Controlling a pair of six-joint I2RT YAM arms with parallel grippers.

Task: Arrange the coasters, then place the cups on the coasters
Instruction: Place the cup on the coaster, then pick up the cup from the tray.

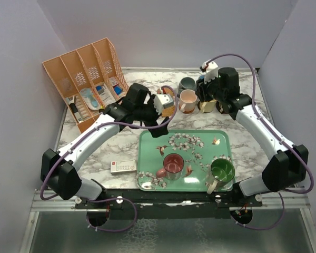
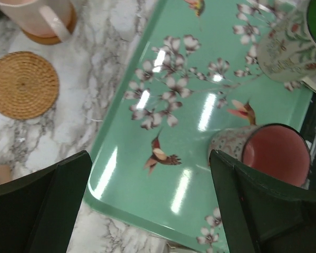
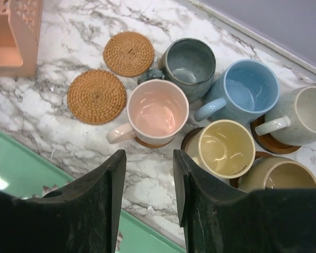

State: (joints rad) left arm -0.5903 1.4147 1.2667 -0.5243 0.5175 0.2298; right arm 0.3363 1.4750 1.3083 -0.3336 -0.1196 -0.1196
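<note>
The dark red cup stands below the left gripper, so the robot will next move that gripper back toward its base and down onto the far rim of the dark red cup [image 1: 174, 165].
At the back, the pink cup [image 3: 157, 112], yellow cup [image 3: 226, 148], cream cup [image 3: 305, 118] and tan cup [image 3: 276, 176] each stand on a brown coaster. The grey cup [image 3: 188, 64] and blue cup [image 3: 247, 89] are crowded among them. Two woven coasters [image 3: 129, 52] [image 3: 96, 96] lie bare to their left. My right gripper [image 3: 148, 154] hangs open above the marble just in front of the pink cup, holding nothing. The dark red cup [image 1: 174, 165] and green cup [image 1: 221, 171] stand on the green tray [image 1: 200, 138]. My left gripper [image 2: 150, 155] is wide open and empty over the tray's far left corner.
An orange file rack [image 1: 87, 79] stands at the back left. A white remote [image 1: 124, 166] lies on the marble left of the tray. Purple walls close in both sides and the back.
</note>
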